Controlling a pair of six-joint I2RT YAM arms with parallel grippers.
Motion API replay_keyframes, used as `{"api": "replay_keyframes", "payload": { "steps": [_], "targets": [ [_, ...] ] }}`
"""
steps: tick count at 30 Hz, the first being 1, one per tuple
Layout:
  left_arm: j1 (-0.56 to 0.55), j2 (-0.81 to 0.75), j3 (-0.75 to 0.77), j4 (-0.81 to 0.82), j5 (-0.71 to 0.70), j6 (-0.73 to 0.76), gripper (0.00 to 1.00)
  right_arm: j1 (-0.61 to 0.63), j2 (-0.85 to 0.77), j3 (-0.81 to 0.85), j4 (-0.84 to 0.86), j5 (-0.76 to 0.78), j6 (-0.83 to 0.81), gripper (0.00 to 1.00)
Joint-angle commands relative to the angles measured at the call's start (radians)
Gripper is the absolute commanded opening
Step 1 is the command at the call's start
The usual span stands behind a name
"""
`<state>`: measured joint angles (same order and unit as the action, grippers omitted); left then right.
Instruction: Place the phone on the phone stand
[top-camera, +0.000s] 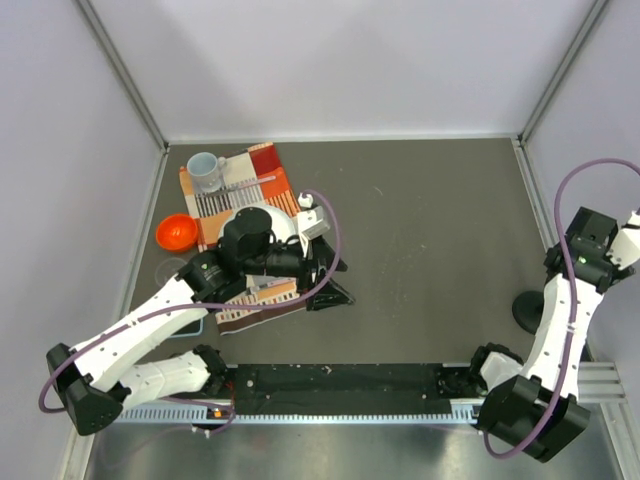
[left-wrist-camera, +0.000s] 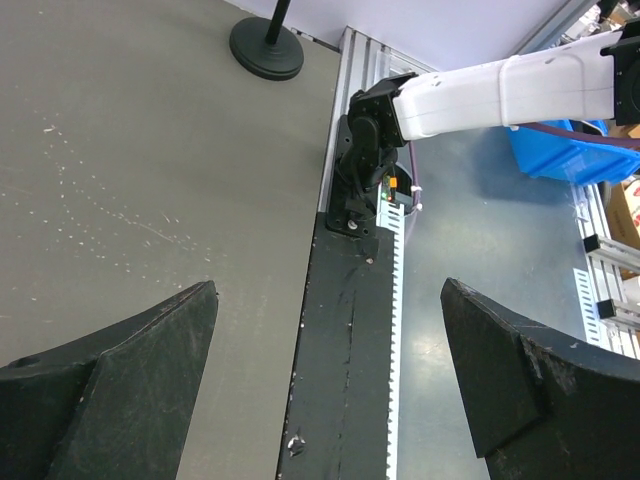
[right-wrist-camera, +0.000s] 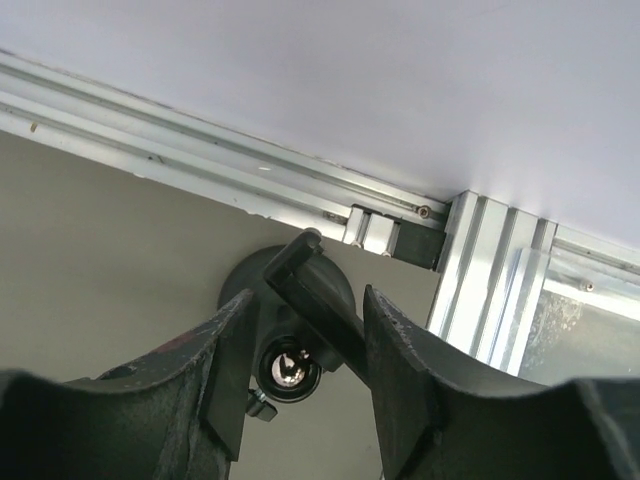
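Observation:
The left gripper moves to the right in the top view and onto the stand's clip head next, since its open fingers are empty and far from it.
The phone stand (right-wrist-camera: 300, 345) is black, and its clip head sits between the fingers of my right gripper (right-wrist-camera: 308, 295), which have closed in against it on both sides. Its round disc base (top-camera: 527, 308) rests near the table's right edge and also shows in the left wrist view as a disc with a pole (left-wrist-camera: 266, 45). A light blue rounded edge, the phone (top-camera: 188, 325), peeks out under my left arm at the left; most of it is hidden. My left gripper (top-camera: 330, 272) hangs wide open with nothing between its fingers (left-wrist-camera: 150, 350).
A striped orange cloth (top-camera: 262, 165) at the back left carries a white plate (top-camera: 285, 222) and a grey mug (top-camera: 206, 172). An orange bowl (top-camera: 175, 232) sits beside it. The aluminium frame rail (right-wrist-camera: 300, 190) and the wall run close behind the stand.

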<state>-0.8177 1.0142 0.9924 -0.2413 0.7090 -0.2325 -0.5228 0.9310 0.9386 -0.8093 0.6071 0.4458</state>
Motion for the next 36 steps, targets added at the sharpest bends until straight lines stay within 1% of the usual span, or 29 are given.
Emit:
{"api": "replay_keyframes", "payload": {
  "steps": [1, 4, 6, 7, 10, 11, 13, 14, 15, 16, 17, 18, 20, 24, 26, 28, 30, 34, 35, 36],
  "targets": [
    [-0.009, -0.023, -0.011, 0.008, -0.014, 0.032, 0.99, -0.011, 0.002, -0.033, 0.042, -0.013, 0.001, 0.45],
    [-0.011, -0.029, -0.011, 0.004, -0.019, 0.033, 0.98, -0.011, -0.017, -0.060, 0.064, -0.036, 0.002, 0.44],
    [-0.011, -0.031, -0.012, 0.005, -0.014, 0.033, 0.98, -0.011, -0.021, -0.070, 0.068, -0.038, 0.010, 0.43],
    [-0.012, -0.031, -0.012, 0.005, -0.014, 0.033, 0.98, -0.011, -0.021, -0.079, 0.068, -0.047, 0.016, 0.40],
    [-0.012, -0.037, -0.014, 0.005, -0.014, 0.035, 0.98, -0.011, -0.012, -0.110, 0.068, -0.081, 0.028, 0.28],
    [-0.012, -0.037, -0.014, 0.005, -0.014, 0.035, 0.98, -0.011, -0.008, -0.115, 0.067, -0.086, 0.031, 0.22],
    [-0.012, -0.039, -0.014, 0.002, -0.017, 0.038, 0.99, -0.011, -0.011, -0.119, 0.065, -0.101, 0.033, 0.20],
    [-0.012, -0.036, -0.014, 0.000, -0.019, 0.038, 0.99, -0.011, -0.017, -0.118, 0.064, -0.115, 0.036, 0.16],
    [-0.012, -0.034, -0.012, 0.000, -0.019, 0.038, 0.98, -0.011, -0.020, -0.113, 0.062, -0.133, 0.044, 0.15],
    [-0.011, -0.034, -0.012, 0.000, -0.020, 0.039, 0.99, -0.011, -0.027, -0.104, 0.052, -0.168, 0.050, 0.11],
    [-0.011, -0.034, -0.011, 0.000, -0.019, 0.039, 0.99, -0.011, -0.032, -0.098, 0.044, -0.185, 0.056, 0.03],
    [-0.009, -0.031, -0.011, -0.001, -0.022, 0.039, 0.98, -0.009, -0.032, -0.093, 0.036, -0.200, 0.063, 0.00],
    [-0.008, -0.029, -0.009, -0.001, -0.022, 0.041, 0.98, -0.003, -0.037, -0.072, 0.016, -0.230, 0.070, 0.00],
    [0.005, -0.020, -0.009, -0.001, -0.022, 0.039, 0.98, 0.075, -0.043, -0.020, -0.030, -0.217, 0.085, 0.00],
    [0.011, -0.019, -0.009, -0.003, -0.019, 0.038, 0.99, 0.105, -0.057, -0.003, -0.051, -0.274, 0.111, 0.00],
    [0.022, -0.014, -0.009, -0.003, -0.017, 0.035, 0.98, 0.154, -0.060, 0.000, -0.063, -0.326, 0.162, 0.00],
    [0.035, -0.003, -0.009, -0.004, -0.011, 0.032, 0.98, 0.193, -0.057, 0.005, -0.083, -0.336, 0.224, 0.00],
    [0.066, 0.006, -0.015, 0.020, 0.018, 0.004, 0.99, 0.351, -0.034, 0.031, -0.099, -0.288, 0.346, 0.00],
    [0.074, 0.007, -0.017, 0.034, 0.023, -0.002, 0.98, 0.430, -0.029, 0.035, -0.100, -0.277, 0.373, 0.00],
    [0.086, 0.011, -0.021, 0.040, 0.027, -0.016, 0.98, 0.470, -0.008, 0.042, -0.100, -0.262, 0.436, 0.00]
  ]
}}
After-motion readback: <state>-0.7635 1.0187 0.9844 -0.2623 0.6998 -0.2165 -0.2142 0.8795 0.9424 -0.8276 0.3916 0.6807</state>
